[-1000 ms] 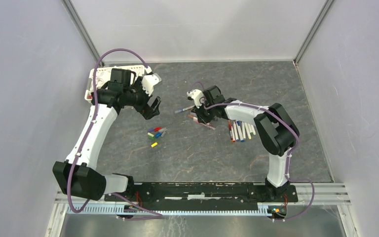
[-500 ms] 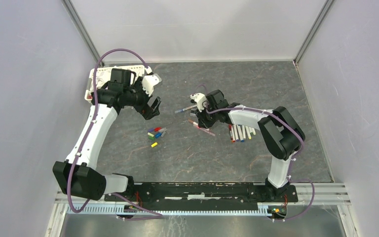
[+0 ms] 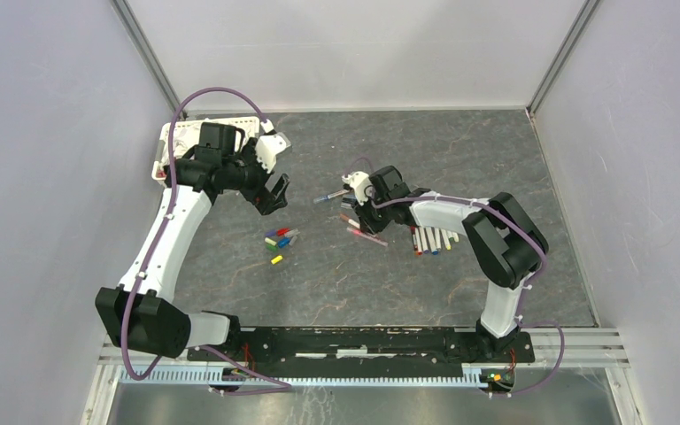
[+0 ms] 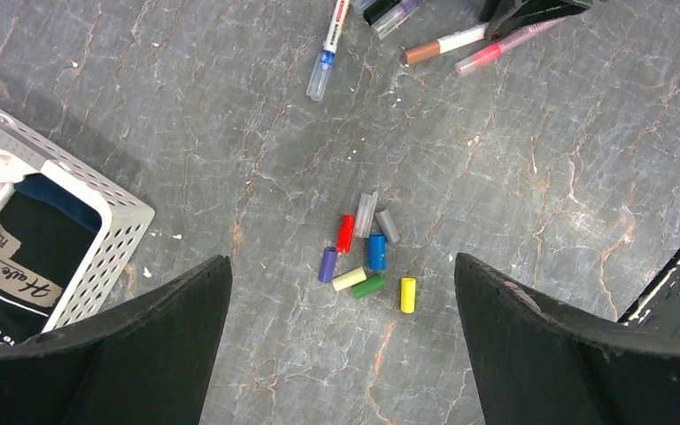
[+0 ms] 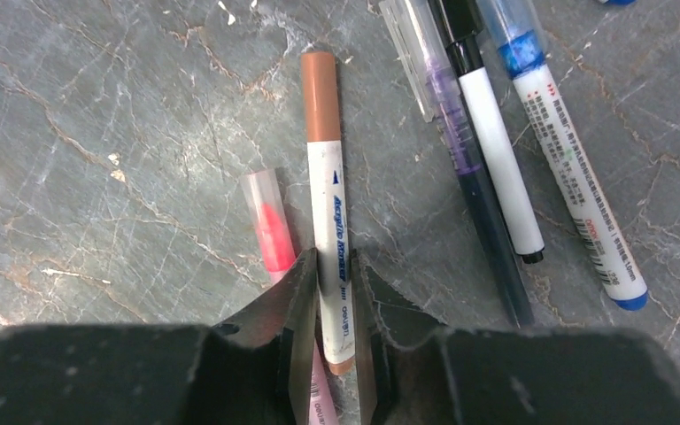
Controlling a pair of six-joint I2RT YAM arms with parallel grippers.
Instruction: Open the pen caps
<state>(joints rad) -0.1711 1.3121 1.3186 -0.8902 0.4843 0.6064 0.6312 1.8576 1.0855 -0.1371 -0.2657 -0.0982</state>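
Note:
My left gripper moves to the right in the top view next and closes around the brown cap, which still sits on its pen.
Several loose pen caps in red, blue, purple, green, yellow and grey lie in a small pile; the left wrist view shows them too. My left gripper hangs open and empty above them. My right gripper is shut on the white barrel of a brown pen, low at the table. The pen's brown cap is on and points away from the fingers. A pink pen lies right beside it, partly under the left finger.
Purple, black and blue pens lie right of the brown one. A row of pens lies by the right forearm. One blue pen lies alone. A white basket of cloths stands at the back left.
My right gripper has shifted a little toward the near side, pushing the pink pen along. The left arm and the caps have not moved.

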